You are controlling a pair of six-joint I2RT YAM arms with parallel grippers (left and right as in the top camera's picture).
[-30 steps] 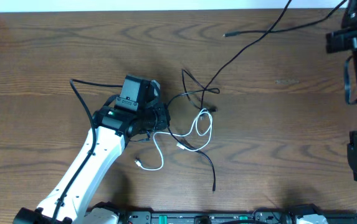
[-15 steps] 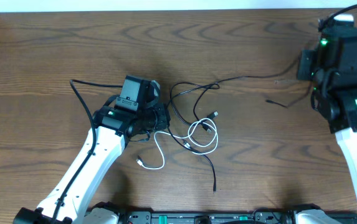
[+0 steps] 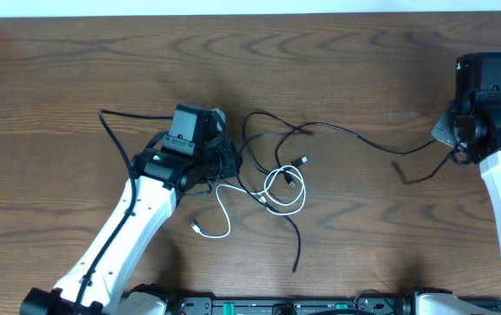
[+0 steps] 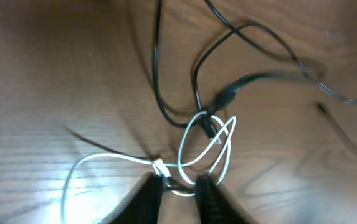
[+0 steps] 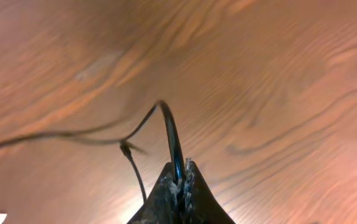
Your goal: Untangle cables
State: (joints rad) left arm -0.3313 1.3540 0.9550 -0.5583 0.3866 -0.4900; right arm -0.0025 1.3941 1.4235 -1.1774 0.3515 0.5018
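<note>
The right gripper moves toward the right in the overhead view over bare tabletop next and releases its black cable, because the cable still runs into the tangle.
A short white cable point(image 3: 218, 203) lies looped mid-table, tangled with thin black cables point(image 3: 263, 131). My left gripper point(image 3: 231, 166) sits at the tangle's left edge. In the left wrist view its fingers point(image 4: 178, 186) stand a narrow gap apart, with the white cable point(image 4: 103, 158) and a black strand crossing between the tips. My right gripper point(image 3: 453, 140) at the far right is shut on a long black cable point(image 3: 364, 136) that runs left into the tangle. The right wrist view shows that cable point(image 5: 169, 124) pinched between the shut jaws point(image 5: 181, 171).
A loose black cable end point(image 3: 295, 262) lies near the front edge. Another free black end point(image 3: 399, 171) curls left of my right gripper. The left arm's thick black wire point(image 3: 114, 127) arcs behind its wrist. A rail point(image 3: 302, 306) runs along the front edge.
My right arm has moved down the right side, drawing the long black cable rightward. The tangle has shifted slightly. My left arm has stayed still.
</note>
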